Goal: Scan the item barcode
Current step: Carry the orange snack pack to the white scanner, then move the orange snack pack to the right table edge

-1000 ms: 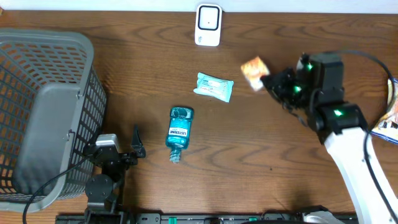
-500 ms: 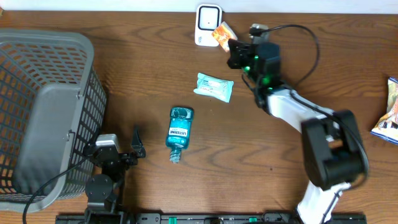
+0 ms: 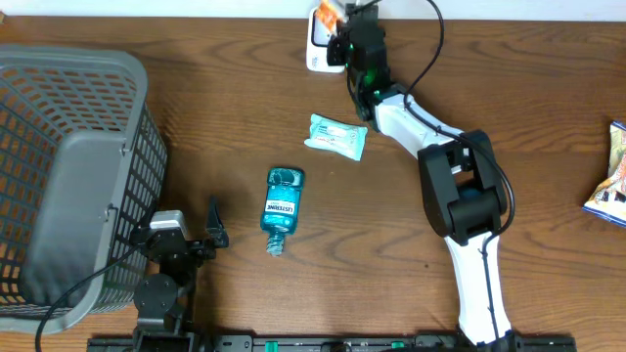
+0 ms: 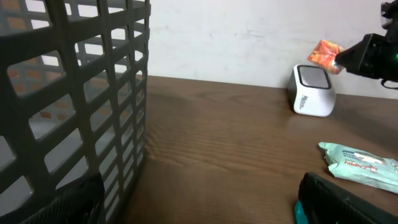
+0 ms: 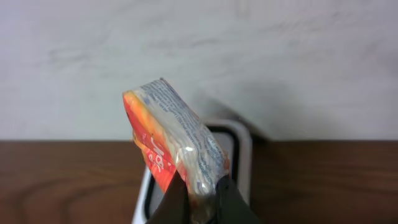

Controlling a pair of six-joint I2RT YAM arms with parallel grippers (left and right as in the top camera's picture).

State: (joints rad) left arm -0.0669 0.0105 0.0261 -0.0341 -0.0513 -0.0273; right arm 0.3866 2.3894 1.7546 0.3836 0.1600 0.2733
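Note:
The right gripper swings across to the right in the overhead view and down next, and releases the packet [image 3: 328, 14] on the bare tabletop [image 3: 593, 115] beside the snack bag.
My right gripper [image 3: 342, 31] is shut on a small orange and clear snack packet [image 3: 328, 14], holding it up just over the white barcode scanner [image 3: 316, 51] at the table's far edge. In the right wrist view the packet [image 5: 176, 144] is pinched at its lower end between my fingers, gripper [image 5: 198, 200], with the scanner [image 5: 241, 155] right behind it. The left wrist view shows the packet [image 4: 324, 52] a little above the scanner [image 4: 313, 91]. My left gripper [image 3: 217, 225] rests open near the basket, holding nothing.
A large grey mesh basket [image 3: 68, 176] fills the left side. A teal mouthwash bottle [image 3: 283, 207] lies mid-table, and a pale green wipes pack [image 3: 335, 136] lies beyond it. A snack bag [image 3: 611, 186] sits at the right edge.
My right arm has swung left and toward the far edge, carrying the packet from the right side to just above the scanner. The left arm has stayed still.

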